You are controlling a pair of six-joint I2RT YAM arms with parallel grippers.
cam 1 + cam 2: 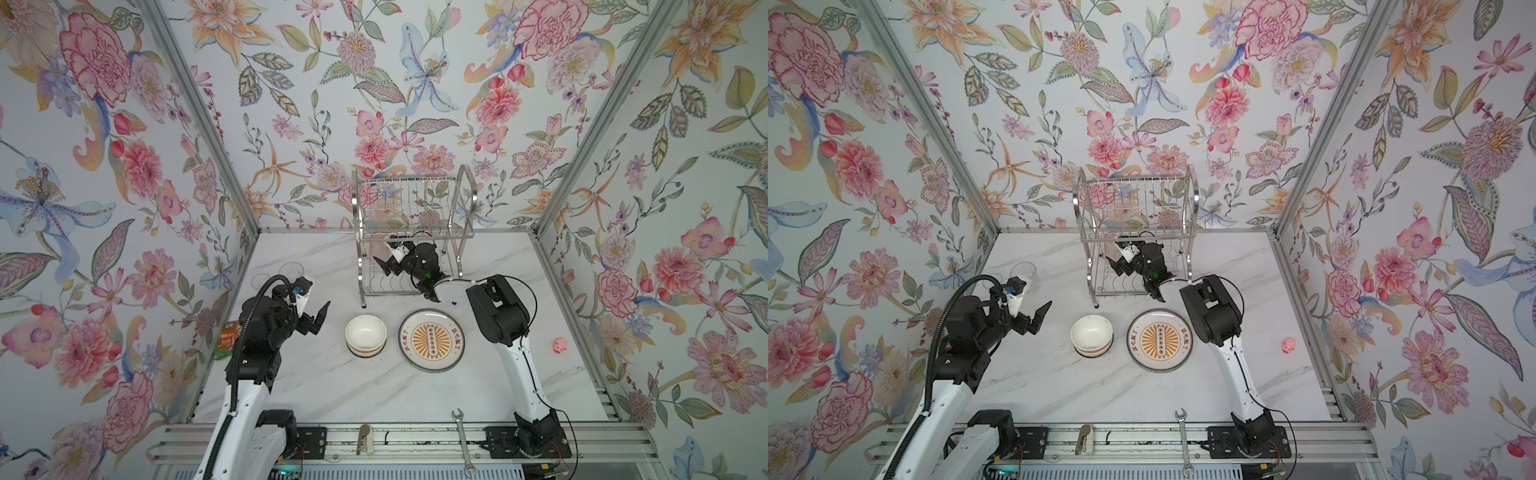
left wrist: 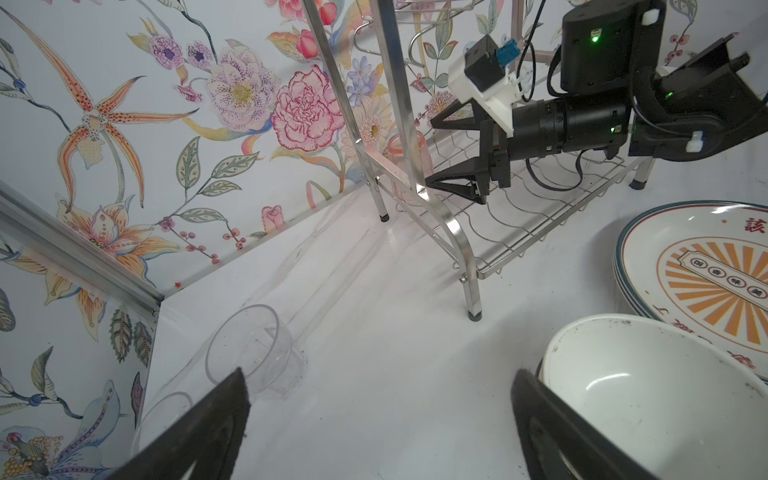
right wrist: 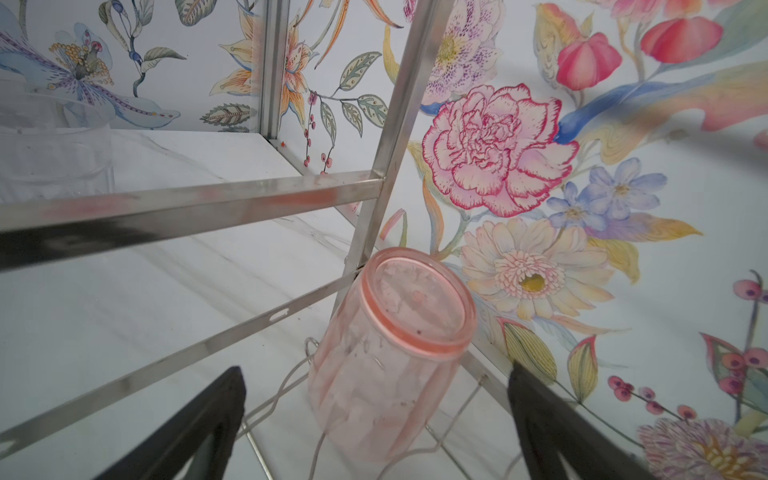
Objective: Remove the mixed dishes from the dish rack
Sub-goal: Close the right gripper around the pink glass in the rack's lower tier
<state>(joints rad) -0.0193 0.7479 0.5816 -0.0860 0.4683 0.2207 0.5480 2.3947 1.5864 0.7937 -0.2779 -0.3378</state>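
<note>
The tumbler is farther out than my fingers, so my right gripper will next push outward with its fingers open around the pink tumbler on the dish rack, and close.
The dish rack stands at the back of the table in both top views. My right gripper reaches into its lower tier, open. A pink tumbler stands upside down on the wire shelf ahead of the open fingers, untouched. My left gripper hovers open and empty over the table, left of the rack. On the table lie stacked white bowls, a sunburst plate and two clear tumblers.
A green-orange snack packet lies by the left wall. A steel wrench rests at the front edge. A small pink toy sits at the right. Rack posts and a crossbar stand close round the right gripper.
</note>
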